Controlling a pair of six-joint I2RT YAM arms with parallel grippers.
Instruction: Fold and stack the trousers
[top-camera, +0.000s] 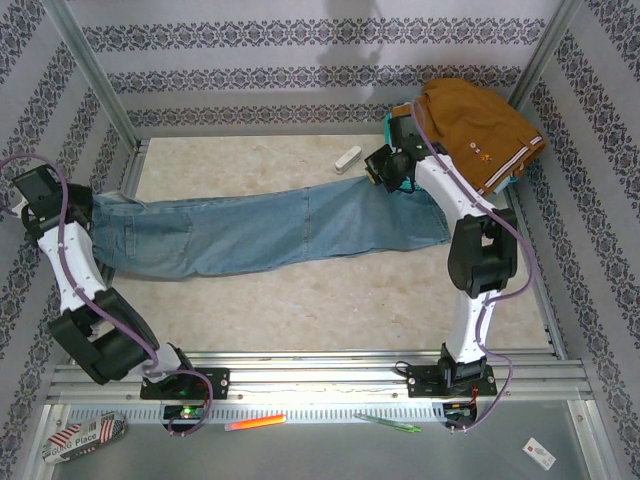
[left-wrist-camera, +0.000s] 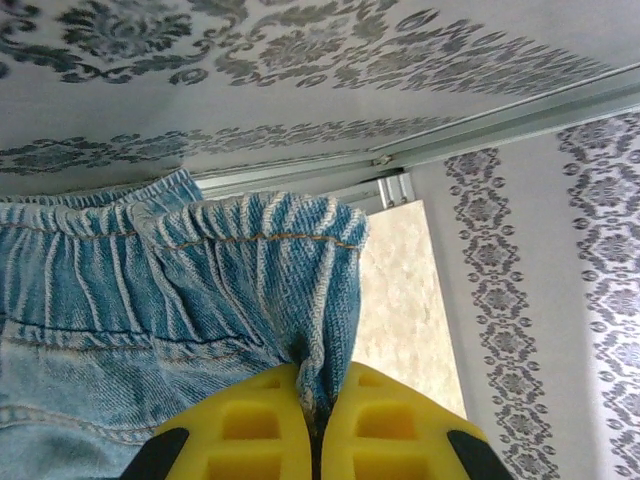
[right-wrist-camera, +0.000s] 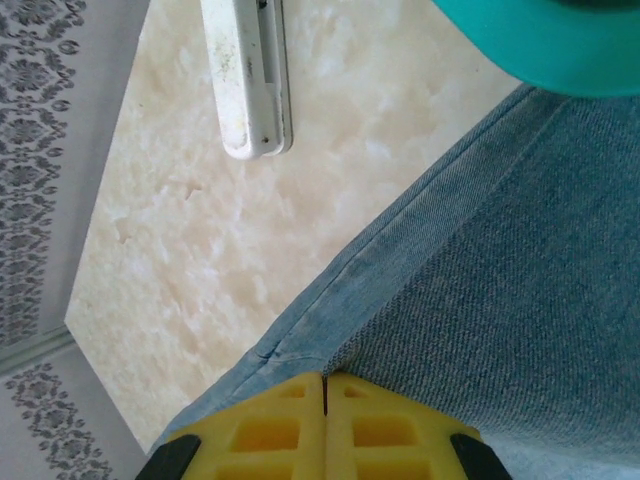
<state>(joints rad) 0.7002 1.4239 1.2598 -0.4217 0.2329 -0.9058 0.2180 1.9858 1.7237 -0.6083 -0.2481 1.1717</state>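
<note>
My left gripper moves down away from the side next and releases the waistband's bunched fold on the table's end, since that end lies below it.
The trousers (top-camera: 260, 230) are light blue denim, stretched flat across the table from left to right. Their gathered waistband (left-wrist-camera: 200, 250) is at the left and the leg ends are at the right. My left gripper (top-camera: 90, 212) is at the waistband. In the left wrist view its yellow fingers (left-wrist-camera: 318, 410) are shut on a bunched fold of that band. My right gripper (top-camera: 395, 178) is at the far edge of the leg end. In the right wrist view it (right-wrist-camera: 323, 395) is shut on the long side edge of the trouser leg (right-wrist-camera: 500, 280).
A folded brown garment (top-camera: 478, 128) lies in the back right corner, just behind the right gripper. A small white bar-shaped object (top-camera: 348, 158) (right-wrist-camera: 245, 80) lies on the marbled tabletop beyond the legs. Patterned walls and metal frame posts close in the table on three sides.
</note>
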